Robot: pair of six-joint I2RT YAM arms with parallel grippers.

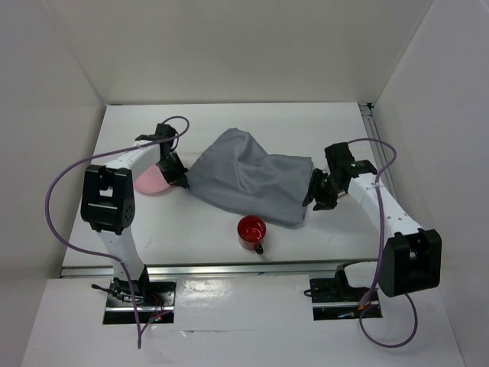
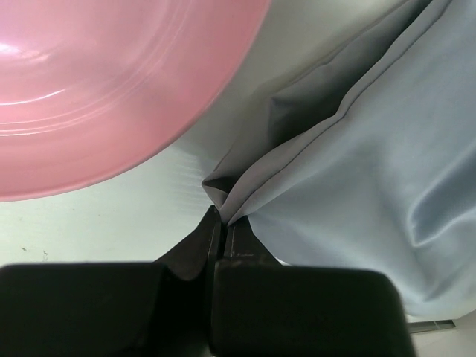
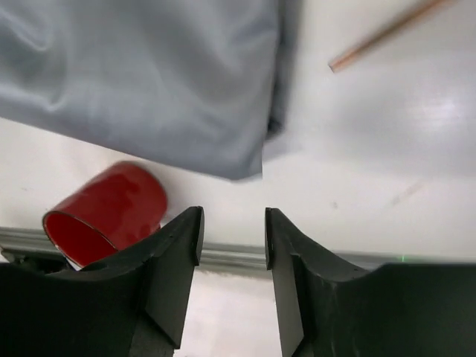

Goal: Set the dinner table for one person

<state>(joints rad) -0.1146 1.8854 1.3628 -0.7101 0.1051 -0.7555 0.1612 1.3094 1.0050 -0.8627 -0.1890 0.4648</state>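
The grey cloth (image 1: 248, 177) is crumpled, so my left gripper should next lift the cloth's corner, carry it outward, then let it go high above the tabletop so the cloth drops beside the plate.
A crumpled grey cloth (image 1: 248, 177) lies across the middle of the white dinner table (image 1: 306, 126). My left gripper (image 1: 179, 178) is shut on the cloth's left corner, and in the left wrist view the folded hem (image 2: 245, 197) runs into the closed fingertips (image 2: 222, 221). A pink plate (image 1: 153, 182) sits just left of that corner and fills the upper left of the left wrist view (image 2: 97, 82). My right gripper (image 1: 315, 193) stands open at the cloth's right edge (image 3: 156, 74), its jaws (image 3: 232, 217) holding nothing. A red cup (image 1: 251, 230) stands upright near the front rail, also in the right wrist view (image 3: 111, 212).
A thin wooden stick (image 3: 387, 31) lies on the table past the cloth's right edge. A metal rail (image 1: 244, 267) runs along the front edge and another along the right edge (image 1: 370, 115). White walls enclose the table on three sides.
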